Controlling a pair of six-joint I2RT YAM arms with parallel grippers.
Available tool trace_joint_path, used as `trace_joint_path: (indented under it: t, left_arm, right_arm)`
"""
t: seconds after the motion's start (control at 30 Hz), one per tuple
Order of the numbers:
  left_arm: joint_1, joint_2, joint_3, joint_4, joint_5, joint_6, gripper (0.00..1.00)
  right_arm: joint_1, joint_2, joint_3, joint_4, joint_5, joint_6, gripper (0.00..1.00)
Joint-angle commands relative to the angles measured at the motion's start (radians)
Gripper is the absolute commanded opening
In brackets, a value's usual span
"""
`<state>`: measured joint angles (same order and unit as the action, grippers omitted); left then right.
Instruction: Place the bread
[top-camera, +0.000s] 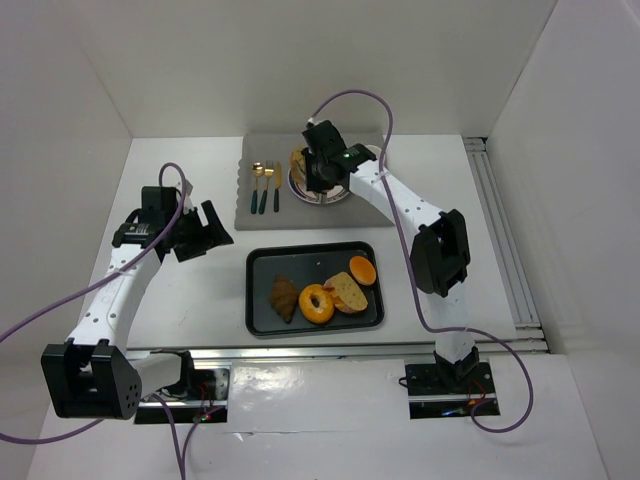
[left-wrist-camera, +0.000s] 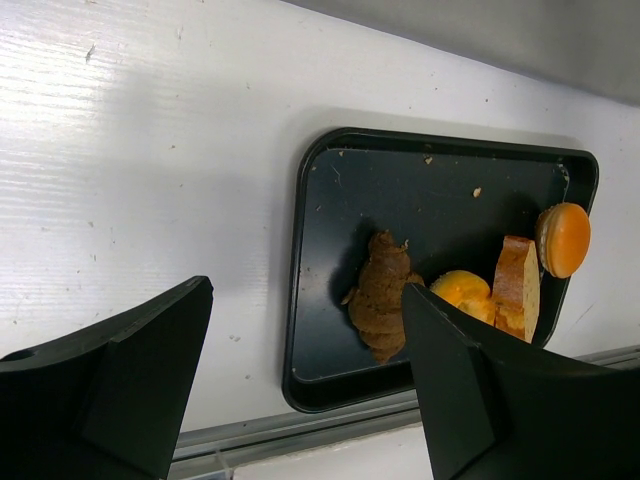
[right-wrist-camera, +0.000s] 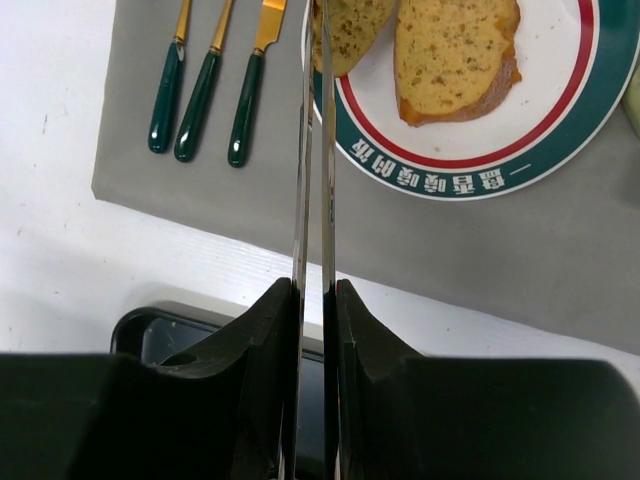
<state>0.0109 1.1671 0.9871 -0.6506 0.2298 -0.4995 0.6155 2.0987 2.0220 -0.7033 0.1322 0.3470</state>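
Note:
My right gripper goes down slightly toward the plate's side by the cutlery and lets go of the bread slice next, since the slice at the blades (right-wrist-camera: 313, 150) is over the plate.
Two bread slices lie on a white plate with a red and green rim (right-wrist-camera: 560, 130): one (right-wrist-camera: 455, 55) in the middle and one (right-wrist-camera: 355, 30) at the left. My right gripper (right-wrist-camera: 313, 285) is shut on metal tongs (right-wrist-camera: 313, 150), whose blades reach the left slice's edge. Their tips are cut off by the frame, so I cannot tell if they pinch it. From above, that gripper (top-camera: 325, 168) is over the plate (top-camera: 335, 195). My left gripper (left-wrist-camera: 305, 300) is open and empty above the bare table, left of the tray, and it also shows from above (top-camera: 207, 232).
A black tray (top-camera: 260, 265) holds a croissant (top-camera: 284, 297), a bagel (top-camera: 316, 303), a bread slice (top-camera: 348, 293) and an orange bun (top-camera: 362, 270). Three green-handled pieces of cutlery (top-camera: 264, 187) lie on the grey mat (top-camera: 265, 145) left of the plate. White walls surround the table.

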Motion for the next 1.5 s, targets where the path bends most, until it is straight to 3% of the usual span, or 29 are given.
trace_joint_path:
  t: [0.0, 0.27, 0.43, 0.47, 0.67, 0.8, 1.13, 1.3, 1.47]
  left_arm:
    - [0.006, -0.007, 0.004, 0.016, 0.006, 0.018, 0.89]
    - [0.006, -0.007, 0.004, 0.016, -0.004, 0.018, 0.89]
    - [0.006, -0.017, 0.004, 0.016, -0.014, 0.009, 0.89]
    - [0.006, -0.017, 0.004, 0.006, -0.014, 0.009, 0.89]
    - [0.006, -0.008, 0.013, 0.006, 0.023, 0.009, 0.89]
    - [0.006, -0.007, 0.022, 0.006, 0.011, 0.009, 0.9]
    - [0.006, -0.047, 0.044, -0.027, 0.017, 0.019, 0.9]
    - [0.006, -0.037, 0.055, -0.027, 0.008, 0.019, 0.9]
    - [0.006, -0.006, 0.073, -0.027, 0.04, 0.019, 0.89]
  right_arm:
    - [-0.008, -0.002, -0.015, 0.067, -0.017, 0.009, 0.01]
    - [-0.008, -0.035, -0.069, 0.057, -0.006, 0.018, 0.22]
    - [0.003, -0.074, -0.043, 0.047, 0.02, 0.018, 0.5]
    - [0.003, -0.088, -0.034, 0.035, 0.038, 0.018, 0.51]
    - [0.035, -0.207, -0.049, 0.014, 0.084, 0.018, 0.51]
    - [0.058, -0.409, -0.169, 0.001, 0.126, 0.018, 0.48]
    - [0.294, -0.799, -0.667, -0.113, -0.147, 0.063, 0.48]
    - [0.462, -0.827, -0.714, -0.192, -0.181, 0.133, 0.49]
    - [0.56, -0.738, -0.692, -0.287, -0.056, 0.175, 0.5]
